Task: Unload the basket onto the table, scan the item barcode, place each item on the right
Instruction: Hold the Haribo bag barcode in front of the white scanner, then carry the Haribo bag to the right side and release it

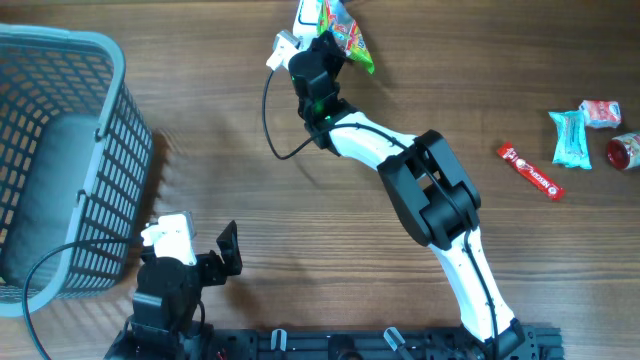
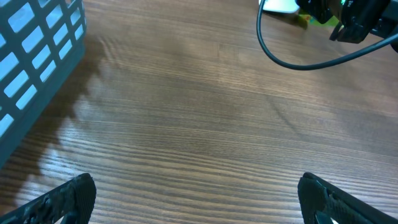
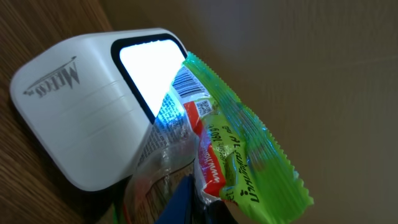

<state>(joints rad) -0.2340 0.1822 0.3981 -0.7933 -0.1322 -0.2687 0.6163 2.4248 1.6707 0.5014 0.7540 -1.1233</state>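
I will swing my right gripper away from the scanner and back toward the light blue packet and sweet (image 1: 579, 131), because the barcode of the held packet already meets the window.
My right gripper (image 1: 330, 45) is shut on a green snack packet (image 3: 249, 162), at the table's far edge in the overhead view. The packet (image 1: 345, 35) is held up against the lit window of a white barcode scanner (image 3: 81, 106), with its barcode (image 3: 186, 84) facing away from the window. In the overhead view the scanner (image 1: 303, 15) shows only as a white edge beside the packet. My left gripper (image 2: 199, 199) hangs open near the front left of the table, nothing between its fingers (image 2: 68, 196).
A grey plastic basket (image 1: 60, 160) fills the left side. At the right edge lie a red stick packet (image 1: 531, 171), a light blue packet (image 1: 572, 138), a red and white sweet (image 1: 602, 113) and a small red item (image 1: 625, 152). A black cable (image 1: 272, 120) loops off the right wrist.
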